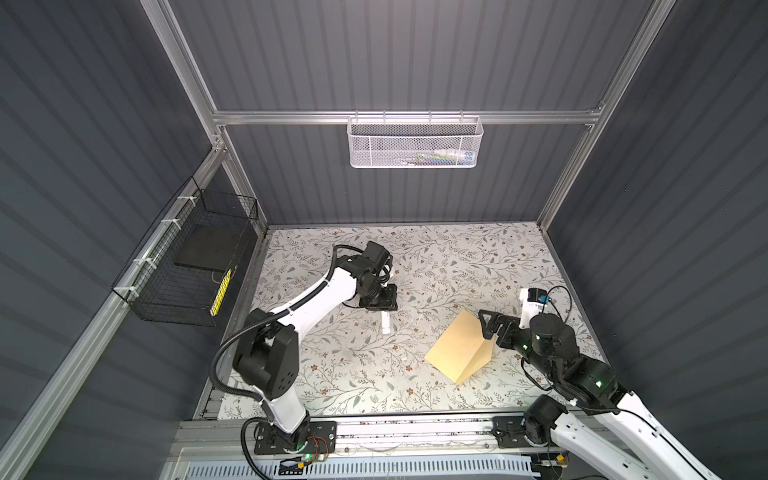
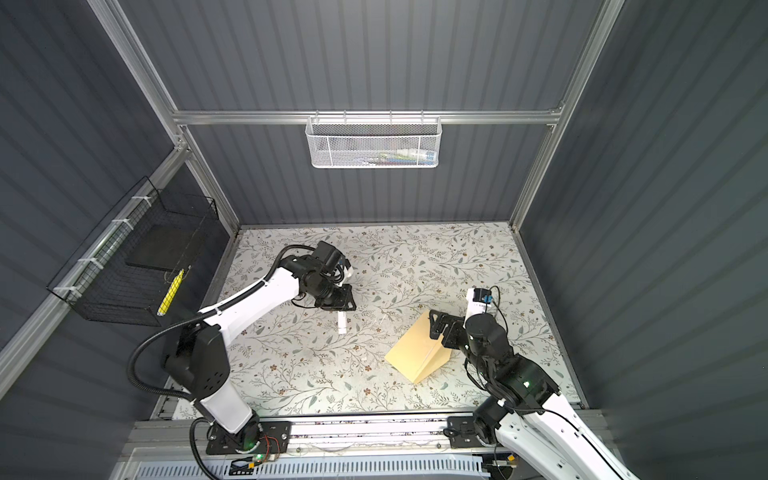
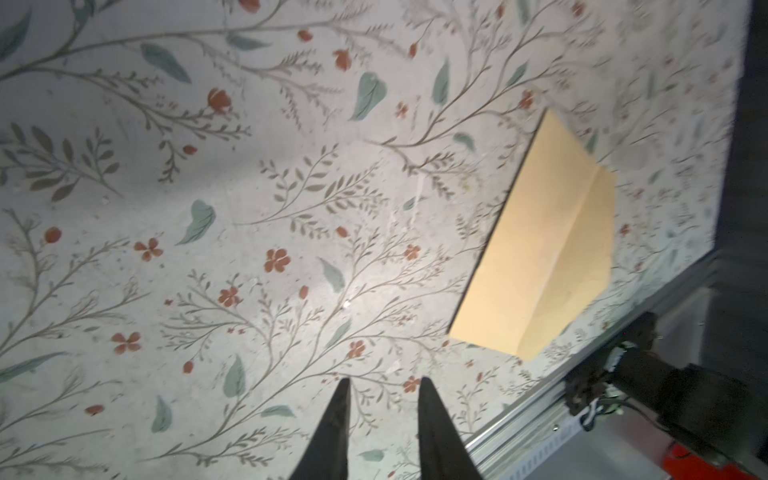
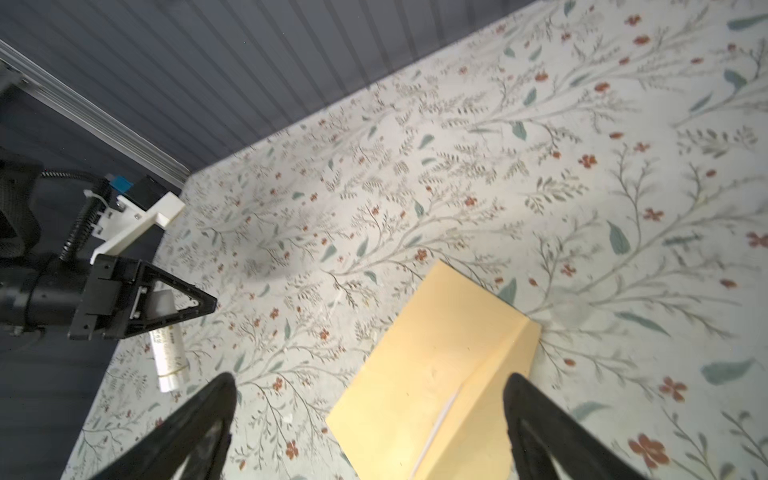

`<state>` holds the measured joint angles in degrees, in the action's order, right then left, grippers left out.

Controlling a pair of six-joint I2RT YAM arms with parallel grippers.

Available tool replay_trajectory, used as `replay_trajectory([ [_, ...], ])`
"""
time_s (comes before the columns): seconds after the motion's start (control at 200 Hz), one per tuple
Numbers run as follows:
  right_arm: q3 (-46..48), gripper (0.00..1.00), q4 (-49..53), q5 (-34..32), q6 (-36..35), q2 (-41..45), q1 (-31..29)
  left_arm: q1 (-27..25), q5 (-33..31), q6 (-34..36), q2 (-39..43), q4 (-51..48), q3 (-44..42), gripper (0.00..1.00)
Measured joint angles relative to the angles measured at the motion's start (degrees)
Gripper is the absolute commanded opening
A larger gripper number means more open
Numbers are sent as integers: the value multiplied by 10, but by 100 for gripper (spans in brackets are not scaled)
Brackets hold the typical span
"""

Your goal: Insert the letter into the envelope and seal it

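Observation:
I should next lower my left gripper to the bare patch of tabletop below it and let go of the small white stick (image 1: 385, 324) there, away from the envelope.
The tan envelope (image 1: 453, 353) (image 2: 409, 353) (image 3: 536, 249) (image 4: 428, 332) lies on the floral table at the right, its flap (image 4: 498, 395) half raised along the fold. The letter is hidden; only a thin white line (image 4: 441, 415) shows at that fold. My right gripper (image 1: 484, 326) (image 2: 436, 328) (image 4: 368, 382) hangs open over the envelope's flap end, holding nothing. My left gripper (image 1: 395, 308) (image 2: 351, 305) (image 3: 384, 384) (image 4: 214, 305) is at mid table, shut on a small white stick (image 1: 385, 324) (image 2: 341, 323) (image 4: 168, 357) that hangs below its fingers.
A white mesh basket (image 1: 413, 143) hangs on the back wall. A black wire basket (image 1: 187, 266) with a yellow item is fixed to the left wall. The metal rail (image 1: 415, 428) with both arm bases runs along the front edge.

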<state>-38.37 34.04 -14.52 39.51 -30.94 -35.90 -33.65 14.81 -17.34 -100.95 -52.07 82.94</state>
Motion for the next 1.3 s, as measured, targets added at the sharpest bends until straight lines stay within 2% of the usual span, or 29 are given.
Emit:
replay_trajectory([
  [0.16, 7, 99, 32, 25, 10, -2, 5, 0, -68, 73, -70, -108, 55, 0],
  [0.395, 61, 99, 41, 65, 47, -16, 17, 0, -136, 103, -111, -162, 91, 5],
  [0.52, 88, 99, 40, 81, 67, -17, 20, 0, -151, 108, -141, -163, 100, 9],
  [0.625, 103, 99, 37, 91, 80, -17, 20, 0, -162, 108, -165, -162, 100, 19],
  [0.886, 118, 99, 33, 104, 94, -8, 20, -1, -181, 101, -174, -119, 88, 34],
  [1.081, 120, 99, 33, 107, 96, 0, 20, -2, -186, 86, -174, -78, 54, 34],
  [1.206, 120, 99, 33, 107, 96, 2, 20, -2, -193, 76, -174, -52, 44, 41],
  [1.301, 120, 99, 33, 107, 96, 2, 21, -2, -195, 72, -173, -33, 37, 42],
])
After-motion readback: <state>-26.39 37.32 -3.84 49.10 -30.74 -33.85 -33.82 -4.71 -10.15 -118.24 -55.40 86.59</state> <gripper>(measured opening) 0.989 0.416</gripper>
